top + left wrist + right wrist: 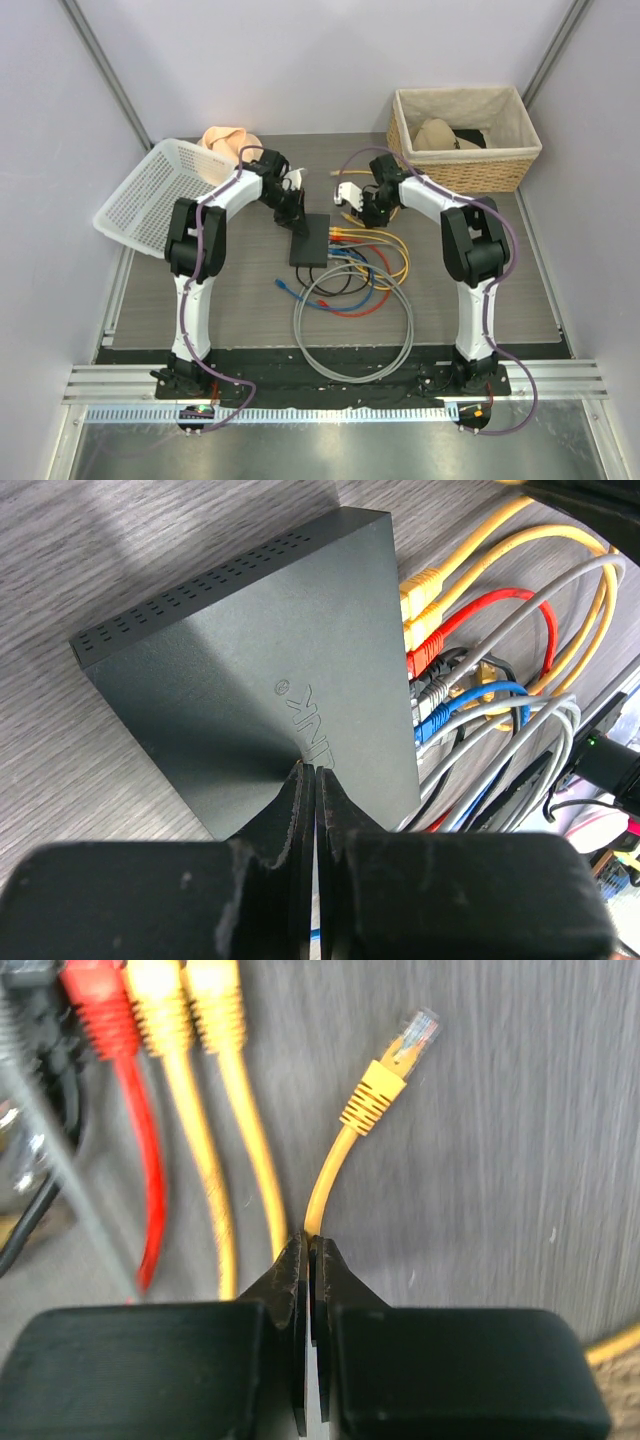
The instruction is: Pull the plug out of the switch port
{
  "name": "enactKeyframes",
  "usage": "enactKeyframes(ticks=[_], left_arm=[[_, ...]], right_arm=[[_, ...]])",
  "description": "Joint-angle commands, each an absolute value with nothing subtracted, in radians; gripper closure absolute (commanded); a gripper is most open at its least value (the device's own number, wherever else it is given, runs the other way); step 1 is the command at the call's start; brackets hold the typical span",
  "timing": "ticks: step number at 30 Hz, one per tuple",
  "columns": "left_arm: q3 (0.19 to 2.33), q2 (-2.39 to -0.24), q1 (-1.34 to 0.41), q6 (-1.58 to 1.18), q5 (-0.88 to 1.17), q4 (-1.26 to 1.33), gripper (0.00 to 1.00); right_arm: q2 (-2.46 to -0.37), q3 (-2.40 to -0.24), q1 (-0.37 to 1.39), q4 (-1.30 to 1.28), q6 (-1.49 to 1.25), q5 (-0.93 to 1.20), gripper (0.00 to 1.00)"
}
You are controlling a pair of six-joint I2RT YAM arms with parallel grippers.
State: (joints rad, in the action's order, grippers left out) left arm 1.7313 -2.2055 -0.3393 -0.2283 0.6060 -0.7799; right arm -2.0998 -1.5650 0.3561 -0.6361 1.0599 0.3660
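Observation:
I should carry the unplugged yellow cable back from my right gripper and to its right in the top view and let it go there, because the tabletop is bare there.
The switch is a flat matte-black box lying mid-table, its top filling the left wrist view. Yellow, red, grey and blue plugs sit in its socket row. My left gripper is shut, its tips resting on the switch's top near the printed logo. My right gripper is shut on a thin yellow cable. That cable's plug, with a clear tip, is free in the air to the right of the plugged-in row. In the top view the right gripper hangs just right of the switch's far end.
A white plastic basket leans at the back left and a lined wicker basket stands at the back right. Coiled grey cable and coloured cable loops lie in front of the switch. A loose blue plug lies near its front corner.

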Motion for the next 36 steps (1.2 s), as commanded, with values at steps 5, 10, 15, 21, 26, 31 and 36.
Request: enactKeyframes(ticks=[5,10,15,21,26,31,36], left_arm=[[1.730,-2.201,-0.344,-0.212,0.555,-0.793,0.97],[1.741,-2.218,-0.344,-0.235,0.568,-0.787,0.97],[1.756,-2.238,-0.344,-0.262,0.600,-0.781,0.97],[1.756,-2.253,-0.344,-0.250,0.595,-0.796,0.97],[1.755,-2.252,-0.344,-0.247,0.589,-0.792,0.97],[1.756,-2.243,-0.342,-0.209,0.589,-0.816,0.97],[1.752,-2.249,-0.344,-0.179,0.565,-0.856,0.98]], right_arm=[[-1.749,-1.354,0.342,-0.707,0.988,0.307,0.99],[-1.565,-1.123,0.307,-0.739,0.913,0.175,0.99],[-1.450,-0.959,0.174,-0.744,0.845,0.100,0.99],[-1.497,-0.916,0.061,-0.618,0.744,-0.121,0.99],[-1.603,-1.067,0.040,-0.659,0.673,-0.001,0.70],[-1.658,-1.334,0.052,-0.739,0.621,0.453,0.47],[-1.897,-1.575,0.223,-0.724,0.503,0.698,0.45]])
